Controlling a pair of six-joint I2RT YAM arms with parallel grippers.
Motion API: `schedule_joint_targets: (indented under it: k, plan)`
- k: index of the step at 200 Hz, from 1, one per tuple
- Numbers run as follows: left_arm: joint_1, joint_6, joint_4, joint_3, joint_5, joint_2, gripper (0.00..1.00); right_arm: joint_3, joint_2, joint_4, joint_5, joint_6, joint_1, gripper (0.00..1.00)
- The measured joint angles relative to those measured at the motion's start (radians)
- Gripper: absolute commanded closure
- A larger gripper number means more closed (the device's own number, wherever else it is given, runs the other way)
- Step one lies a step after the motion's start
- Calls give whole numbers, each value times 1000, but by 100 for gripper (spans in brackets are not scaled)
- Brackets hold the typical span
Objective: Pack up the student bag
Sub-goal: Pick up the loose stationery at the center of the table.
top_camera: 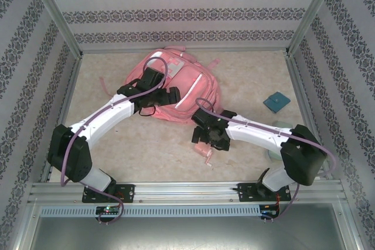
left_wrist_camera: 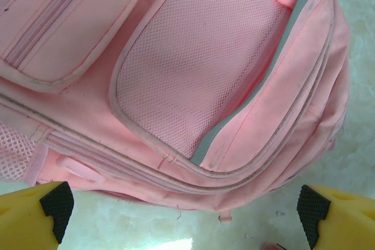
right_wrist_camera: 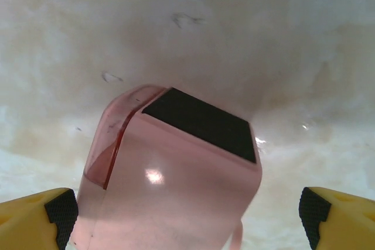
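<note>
The spread fingers of my right gripper are still clear of the small pink box-shaped item. Next they need to go down over it and close on the item's sides, on either side of its black side.
The student bag (top_camera: 187, 77) is a large pink backpack lying flat at the back middle of the table. In the left wrist view its mesh front pocket (left_wrist_camera: 193, 68) and zip seams are close up. My left gripper (top_camera: 161, 99) hovers over the bag's near edge, open, with nothing between its yellow fingers (left_wrist_camera: 184, 218). My right gripper (top_camera: 202, 141) is just in front of the bag, open (right_wrist_camera: 186, 221). A small pink plastic box-shaped item (right_wrist_camera: 176, 185) with a black face lies on the table between its spread fingers, which stand clear of it (top_camera: 206, 157).
A small blue square object (top_camera: 276, 102) lies at the right of the table. A pale round object (top_camera: 282, 125) sits partly behind the right arm. Patterned walls close in three sides, and a metal rail (top_camera: 187, 191) runs along the near edge.
</note>
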Motion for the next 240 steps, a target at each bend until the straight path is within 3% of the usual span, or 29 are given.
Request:
schedule_joint_targets:
  k: [27,74,86,135,175,240]
  plan:
    - [0,0,-1,-21,0,-11,0,23,66,34,-5,3,0,5]
    - [0,0,-15,-32,0,-16,0,24,121,58,-18,8,0,24]
    - [0,0,-16,-32,0,-17,0,24,120,57,-16,11,0,33]
    - [-2,-1,-23,-32,4,-8,18,18,61,47,7,-27,-18,57]
    - [-47,15,-49,20,4,74,32,-44,-53,39,23,-108,-123,57]
    - [-271,162,-145,340,-65,352,50,-176,-265,32,5,-259,-400,57]
